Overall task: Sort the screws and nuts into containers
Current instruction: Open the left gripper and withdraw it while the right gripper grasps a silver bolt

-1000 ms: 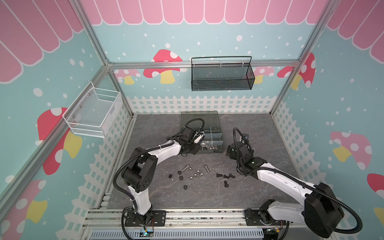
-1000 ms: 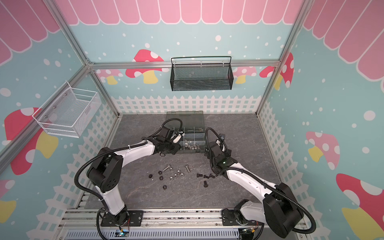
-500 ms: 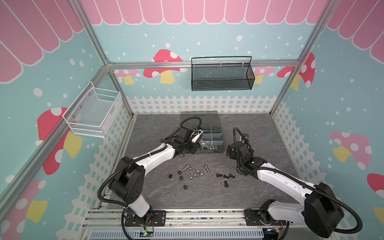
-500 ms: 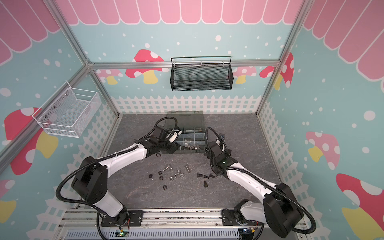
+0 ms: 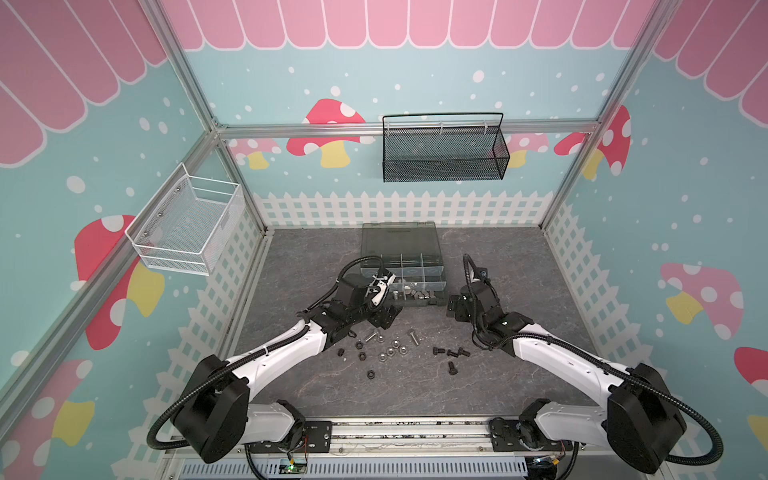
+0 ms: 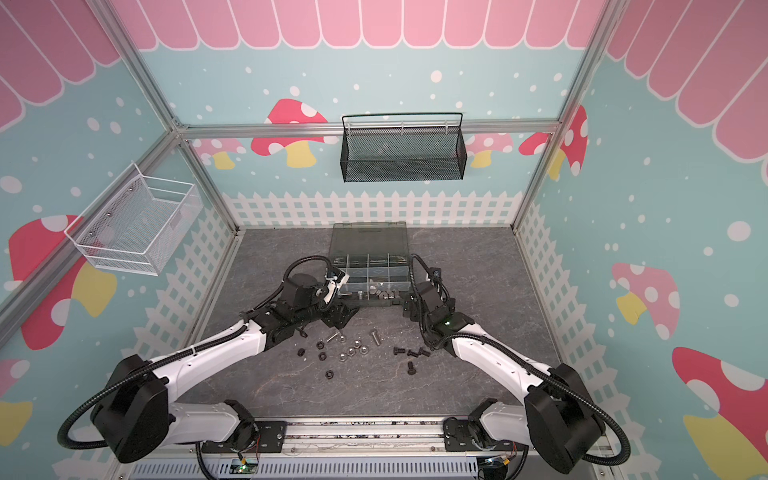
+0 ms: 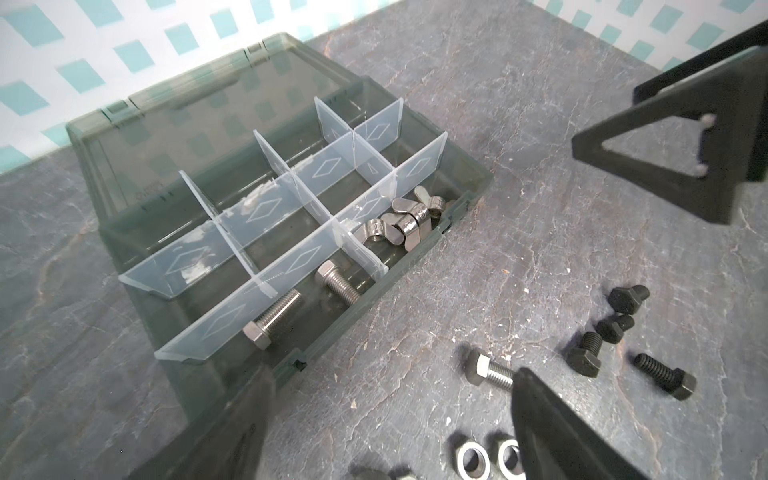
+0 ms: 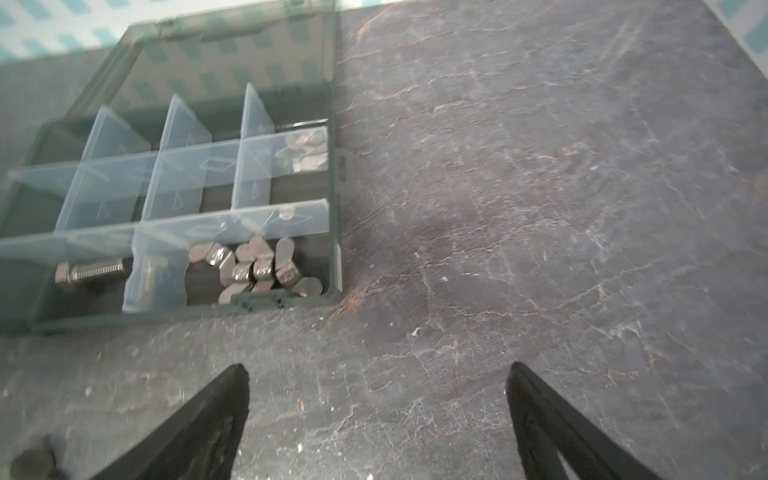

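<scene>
The silver screw nearest the black screws is lying loose outside the case (image 5: pixel 444 279), so my right gripper should next go back toward it and down onto its threaded stem (image 5: pixel 415 340).
The dark grey case (image 5: pixel 444 279) (image 7: pixel 419 255) of containers stands lid-open at the back middle. Its front compartments hold two silver screws (image 7: pixel 272 318) (image 8: pixel 91 270) and several wing nuts (image 7: pixel 405 220) (image 8: pixel 257 266). Loose silver screws (image 5: pixel 413 336) (image 7: pixel 490 372), silver nuts (image 5: pixel 395 343) (image 7: pixel 471 459), black nuts (image 5: pixel 359 345) and black screws (image 5: pixel 451 353) (image 7: pixel 665 376) lie on the table before it. My left gripper (image 5: pixel 384 316) (image 6: pixel 338 313) (image 7: pixel 390 415) hovers open and empty by the case's front left corner. My right gripper (image 5: pixel 455 305) (image 6: pixel 409 305) (image 8: pixel 377 368) is open over bare table, right of the case.
A black mesh basket (image 5: pixel 442 151) hangs on the back wall and a white wire basket (image 5: pixel 187 224) on the left wall. White fence panels edge the grey table (image 5: pixel 498 257).
My left gripper has drawn back from over the case toward the loose parts, and its jaws have opened wide. The right arm has hardly moved.
</scene>
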### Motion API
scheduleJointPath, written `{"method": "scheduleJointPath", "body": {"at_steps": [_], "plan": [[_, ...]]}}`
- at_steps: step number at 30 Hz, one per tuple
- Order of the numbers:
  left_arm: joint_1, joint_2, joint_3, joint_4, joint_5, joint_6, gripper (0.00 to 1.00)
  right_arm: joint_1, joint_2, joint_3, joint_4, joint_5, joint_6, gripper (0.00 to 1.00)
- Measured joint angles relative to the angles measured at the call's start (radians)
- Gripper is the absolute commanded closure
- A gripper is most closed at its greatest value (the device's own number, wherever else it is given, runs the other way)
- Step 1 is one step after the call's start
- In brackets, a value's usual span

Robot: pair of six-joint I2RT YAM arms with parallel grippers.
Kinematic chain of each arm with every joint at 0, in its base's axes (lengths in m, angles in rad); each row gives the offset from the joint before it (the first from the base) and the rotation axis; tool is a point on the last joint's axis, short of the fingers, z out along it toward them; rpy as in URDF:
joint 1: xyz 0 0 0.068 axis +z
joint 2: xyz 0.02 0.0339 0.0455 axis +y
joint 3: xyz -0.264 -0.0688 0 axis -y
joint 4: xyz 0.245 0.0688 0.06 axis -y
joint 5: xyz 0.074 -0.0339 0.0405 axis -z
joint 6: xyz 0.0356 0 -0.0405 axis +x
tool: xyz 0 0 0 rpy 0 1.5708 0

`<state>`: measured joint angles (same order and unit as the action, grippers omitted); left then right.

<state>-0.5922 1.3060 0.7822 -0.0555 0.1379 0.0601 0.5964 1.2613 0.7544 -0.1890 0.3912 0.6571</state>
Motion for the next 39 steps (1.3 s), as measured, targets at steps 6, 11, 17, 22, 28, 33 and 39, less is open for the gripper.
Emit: {"method": "scheduleJointPath", "body": {"at_steps": [6, 11, 17, 22, 28, 33, 39], "plan": [[0.0, -0.118, -0.098, 0.071, -0.043, -0.111, 0.01, 0.025, 0.055, 0.027, -0.037, -0.105, -0.056, 0.13], [0.0, -0.181, -0.145, 0.076, -0.153, -0.196, 0.01, 0.072, 0.11, 0.068, -0.08, -0.162, -0.082, 0.18], [0.0, -0.221, -0.165, 0.039, -0.312, -0.306, 0.01, 0.142, 0.171, 0.123, -0.114, -0.219, -0.095, 0.28], [0.002, -0.22, -0.167, -0.008, -0.442, -0.387, 0.01, 0.193, 0.241, 0.15, -0.13, -0.267, -0.099, 0.37], [0.01, -0.193, -0.167, -0.046, -0.521, -0.462, 0.0, 0.251, 0.335, 0.199, -0.14, -0.307, -0.112, 0.5], [0.031, -0.18, -0.169, -0.066, -0.541, -0.512, 0.0, 0.271, 0.396, 0.233, -0.151, -0.315, -0.118, 0.56], [0.063, -0.179, -0.183, -0.075, -0.538, -0.551, 0.0, 0.272, 0.453, 0.254, -0.168, -0.314, -0.126, 0.69]]}}
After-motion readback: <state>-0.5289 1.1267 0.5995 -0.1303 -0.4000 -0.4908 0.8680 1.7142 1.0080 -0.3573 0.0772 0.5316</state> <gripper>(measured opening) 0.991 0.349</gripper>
